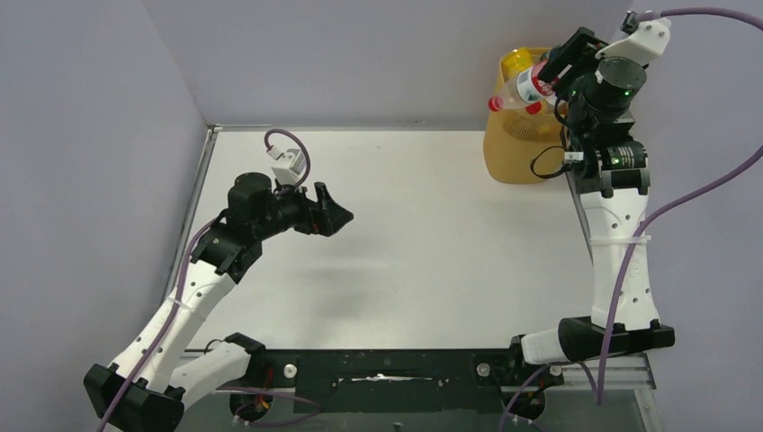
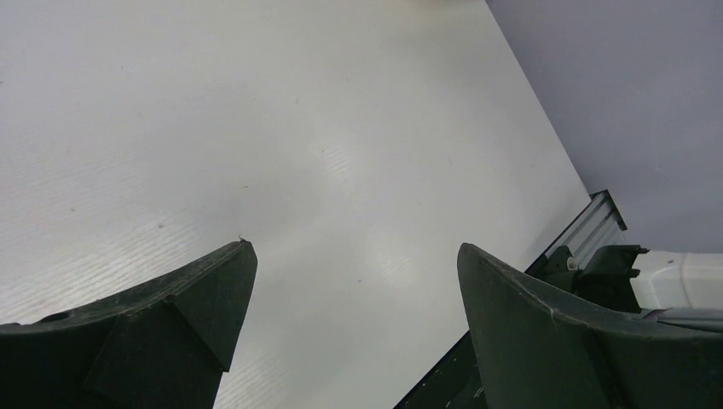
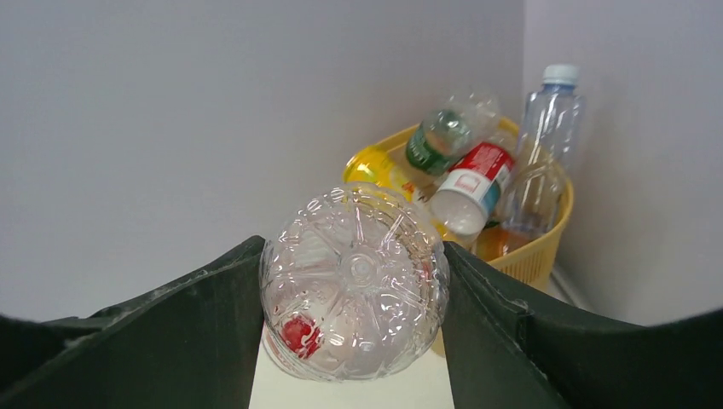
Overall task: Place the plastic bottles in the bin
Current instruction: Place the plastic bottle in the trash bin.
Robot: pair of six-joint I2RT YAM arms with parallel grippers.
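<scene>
The robot's right gripper will next bring the bottle outward and down over the bin's opening [image 3: 465, 189], because the bottle's red cap still sticks out past the bin's rim.
My right gripper [image 1: 551, 70] [image 3: 351, 249] is raised over the yellow-orange bin [image 1: 513, 148] at the far right corner, shut on a clear plastic bottle [image 1: 529, 85] with a red label. The right wrist view looks at that bottle's ribbed base [image 3: 354, 285], pressed between both dark fingers. Behind it the bin [image 3: 537, 251] holds several bottles: a green-labelled one [image 3: 430, 141], a red-and-white-labelled one [image 3: 473, 183], a yellow one [image 3: 375, 166] and a tall clear one with a white cap [image 3: 550, 128]. My left gripper [image 1: 335, 214] [image 2: 355, 247] hangs open over bare table, nothing between its fingers.
The white table [image 1: 423, 234] meets grey walls at the left, back and right. The bin stands tight in the back right corner. A metal rail [image 2: 597, 223] and the right arm's base [image 2: 682, 277] line the near edge.
</scene>
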